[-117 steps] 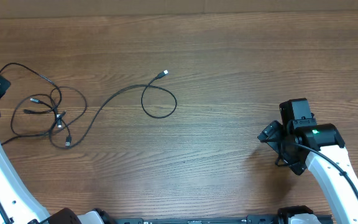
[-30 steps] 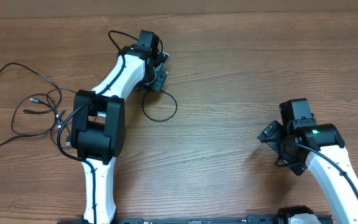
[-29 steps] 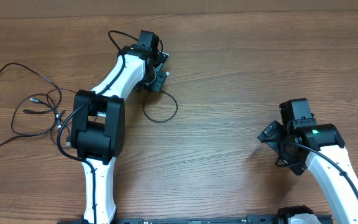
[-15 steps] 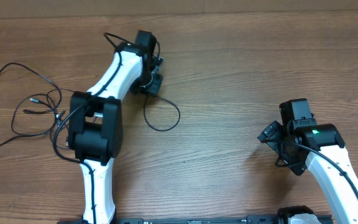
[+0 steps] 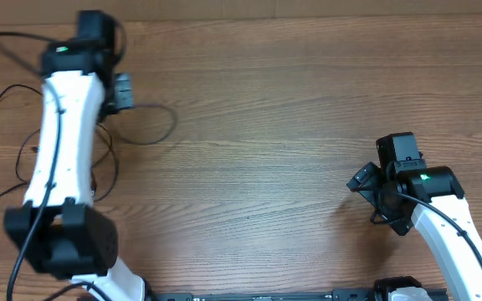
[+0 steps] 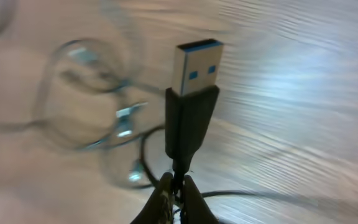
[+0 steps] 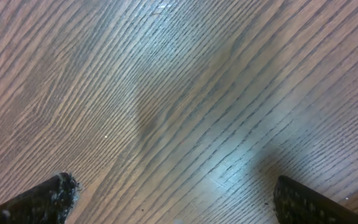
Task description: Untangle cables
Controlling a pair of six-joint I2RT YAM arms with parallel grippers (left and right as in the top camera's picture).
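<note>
Next, the cable goes left in the overhead view for my left gripper's release, since the wood [image 5: 19, 115] beside the tangle lies that way from the gripper.
My left gripper [image 5: 123, 92] is shut on the black cable just behind its silver USB plug [image 6: 193, 65], at the table's far left. That cable [image 5: 175, 124] trails from the gripper in a loop on the wood. In the left wrist view the jaws [image 6: 176, 190] pinch the cord with the plug standing up. The other thin black cables [image 5: 21, 159] lie tangled at the left edge, partly hidden by my left arm; they are blurred in the left wrist view [image 6: 86, 93]. My right gripper [image 5: 366, 201] is open and empty over bare wood [image 7: 179, 199].
The wooden table [image 5: 291, 100] fills the overhead view. A thicker black arm cord [image 5: 23, 35] runs along the far left edge. My right arm stands at the front right.
My left gripper has swung in from the table's far left, gripped the cable and started back left, dragging the plug end and its loop of cable along. The right arm has not moved.
</note>
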